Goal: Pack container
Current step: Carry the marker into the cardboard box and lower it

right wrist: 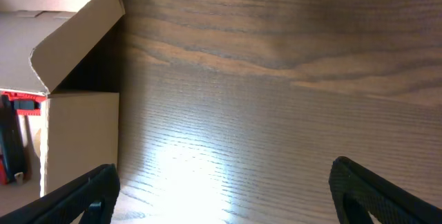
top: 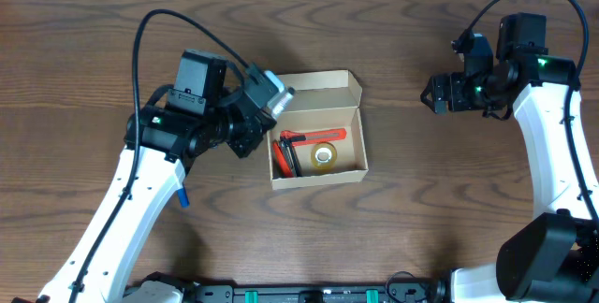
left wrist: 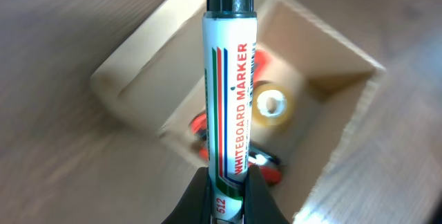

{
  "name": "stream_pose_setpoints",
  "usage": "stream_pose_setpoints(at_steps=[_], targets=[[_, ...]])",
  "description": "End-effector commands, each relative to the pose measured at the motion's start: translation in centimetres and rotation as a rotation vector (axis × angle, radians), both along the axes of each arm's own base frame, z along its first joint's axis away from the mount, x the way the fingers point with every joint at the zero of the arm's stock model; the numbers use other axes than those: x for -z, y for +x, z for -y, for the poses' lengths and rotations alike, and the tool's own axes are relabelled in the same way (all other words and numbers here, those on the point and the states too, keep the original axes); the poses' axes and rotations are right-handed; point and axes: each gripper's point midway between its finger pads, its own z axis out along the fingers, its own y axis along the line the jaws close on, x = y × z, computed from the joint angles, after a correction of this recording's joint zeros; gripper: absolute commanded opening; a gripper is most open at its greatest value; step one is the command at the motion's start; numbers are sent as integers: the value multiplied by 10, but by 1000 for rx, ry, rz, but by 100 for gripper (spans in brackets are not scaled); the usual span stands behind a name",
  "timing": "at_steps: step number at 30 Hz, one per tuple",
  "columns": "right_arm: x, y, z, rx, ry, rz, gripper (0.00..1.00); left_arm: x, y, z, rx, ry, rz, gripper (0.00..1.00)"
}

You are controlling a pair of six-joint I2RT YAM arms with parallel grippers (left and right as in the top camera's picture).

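The marker [left wrist: 230, 79] needs to be lowered and released inside the box. My left gripper will first move toward the tape and turn square to the box's sides.
The container [top: 354, 86] is a small tan cardboard box, lid flap open, in the middle of the table. Inside lie a red and black cutter [top: 298, 144] and a roll of clear tape [top: 324, 156]. My left gripper [top: 265, 97] is shut on a white whiteboard marker [left wrist: 230, 79] with a black cap, held over the box's left edge. In the left wrist view the box [left wrist: 135, 75] lies below the marker, with the tape [left wrist: 271, 106] inside. My right gripper [top: 436, 94] is open and empty, right of the box; its view shows the box's side [right wrist: 79, 127].
A white marker with a blue cap [top: 182, 195] lies on the wooden table [top: 402, 219] beside my left arm. Both arms' cables loop above the table.
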Motion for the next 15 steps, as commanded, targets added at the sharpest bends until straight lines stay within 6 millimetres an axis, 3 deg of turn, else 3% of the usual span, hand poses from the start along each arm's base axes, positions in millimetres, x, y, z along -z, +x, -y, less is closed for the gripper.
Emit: stream_pose_setpoints(at_steps=[1, 6, 15], targets=[[4, 0, 2, -24, -10, -2, 89, -5, -19, 20, 260, -29, 85, 6], [1, 9, 7, -17, -32, 34, 90, 1, -33, 38, 410, 15, 142, 6], [0, 15, 40, 78, -95, 56, 94, 21, -29, 72, 498, 71, 190, 6]])
